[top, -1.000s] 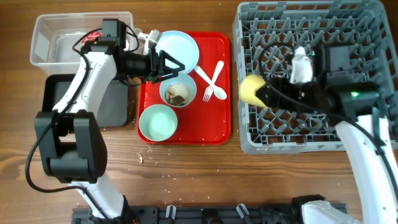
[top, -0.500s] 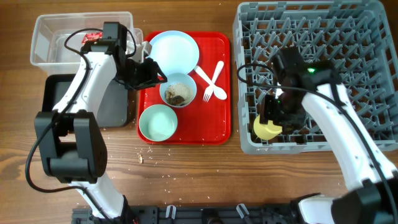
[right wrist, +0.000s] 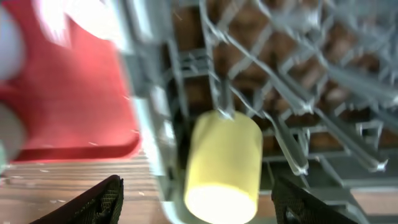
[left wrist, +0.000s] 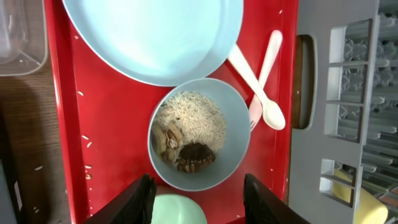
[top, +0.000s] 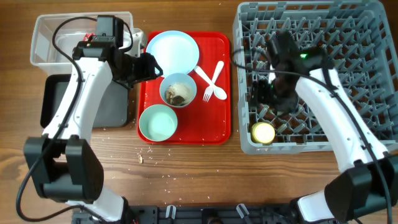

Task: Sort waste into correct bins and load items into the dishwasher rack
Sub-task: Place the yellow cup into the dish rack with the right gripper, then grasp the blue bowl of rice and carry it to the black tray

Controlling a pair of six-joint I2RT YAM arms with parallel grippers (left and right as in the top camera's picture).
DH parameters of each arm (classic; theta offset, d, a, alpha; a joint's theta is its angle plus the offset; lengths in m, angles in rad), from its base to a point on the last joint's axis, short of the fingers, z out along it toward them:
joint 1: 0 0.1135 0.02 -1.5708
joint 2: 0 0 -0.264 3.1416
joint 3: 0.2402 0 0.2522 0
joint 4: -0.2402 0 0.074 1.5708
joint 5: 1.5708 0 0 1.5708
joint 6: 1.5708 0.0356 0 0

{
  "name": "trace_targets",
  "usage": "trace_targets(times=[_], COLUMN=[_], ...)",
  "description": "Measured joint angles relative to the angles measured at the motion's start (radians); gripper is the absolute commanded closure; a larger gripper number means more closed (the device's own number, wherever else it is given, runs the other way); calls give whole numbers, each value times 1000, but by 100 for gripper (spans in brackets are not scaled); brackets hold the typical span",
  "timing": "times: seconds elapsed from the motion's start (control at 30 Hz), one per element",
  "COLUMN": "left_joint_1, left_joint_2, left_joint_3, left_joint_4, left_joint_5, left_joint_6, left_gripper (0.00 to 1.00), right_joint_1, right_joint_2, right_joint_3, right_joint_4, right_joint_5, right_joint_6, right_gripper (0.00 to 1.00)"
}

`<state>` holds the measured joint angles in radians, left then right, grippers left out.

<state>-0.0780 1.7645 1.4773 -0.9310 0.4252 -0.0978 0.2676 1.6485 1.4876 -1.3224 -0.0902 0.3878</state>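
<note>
I will move my left gripper across and down next to the bowl's food-free rim by the fork (top: 196,91) (left wrist: 248,138), since it is below the gripper and to its right in the overhead view.
My left gripper (top: 155,67) (left wrist: 200,202) is open and empty, hovering over the red tray beside the pale blue bowl of rice and brown food scraps (top: 178,92) (left wrist: 199,134). The empty mint bowl (top: 157,122) lies in front of it and the pale blue plate (top: 174,50) behind it. The white fork and spoon (top: 211,79) (left wrist: 267,109) lie crossed on the tray's right side. My right gripper (top: 260,98) (right wrist: 200,202) is open above the grey dishwasher rack (top: 348,37). The yellow cup (top: 263,132) (right wrist: 224,162) lies free in the rack's front left corner.
The clear tub (top: 56,40) stands at the back left, with the black tray (top: 56,102) in front of it, both partly under my left arm. The flat red tray (top: 217,124) lies between the bins and the rack. Crumbs (top: 142,158) dot the wooden table in front.
My right gripper carried the yellow cup down into the rack's front left corner, let it go and drew back. My left gripper shifted left over the tray, still open.
</note>
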Motion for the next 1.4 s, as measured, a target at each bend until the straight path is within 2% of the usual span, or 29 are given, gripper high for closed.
trace_targets(times=[0.13, 0.27, 0.37, 0.5, 0.53, 0.63, 0.7, 0.87, 0.97, 1.17, 1.4], left_joint_1=[-4, -4, -5, -40, -58, -193, -306, -409, -439, -442, -442], left_joint_2=[-27, -29, -29, -29, -29, -29, -29, 33, 130, 256, 276], left_joint_3=[0, 0, 0, 0, 0, 0, 0, -1, -1, -1, -1], left_joint_4=[-2, -18, -34, -42, -43, -31, 5, 101, 134, 175, 200], left_joint_5=[-14, -57, -101, -148, -157, -253, -296, -340, -370, -392, -399], left_joint_6=[-1, -28, -59, -81, -84, -106, -117, -117, -117, -115, -114], left_gripper=[56, 58, 64, 63, 60, 51, 50, 51, 52, 70, 75], right_joint_1=[2, 47, 119, 179, 179, 156, 103, -53, -86, -85, -85], right_joint_2=[1, 3, 19, 72, 79, 83, 83, 60, 39, 35, 35], right_joint_3=[120, 124, 124, 124, 124, 124, 124, 125, 125, 125, 125], right_joint_4=[79, 204, 284, 315, 315, 314, 286, 206, 167, 154, 148], right_joint_5=[-88, -135, -145, -138, -133, -118, -109, -100, -96, -96, -96], right_joint_6=[-38, -18, 20, 86, 97, 117, 117, 72, 41, -1, -1], right_gripper=[27, 30, 30, 30, 29, 29, 28, 28, 28, 27, 27])
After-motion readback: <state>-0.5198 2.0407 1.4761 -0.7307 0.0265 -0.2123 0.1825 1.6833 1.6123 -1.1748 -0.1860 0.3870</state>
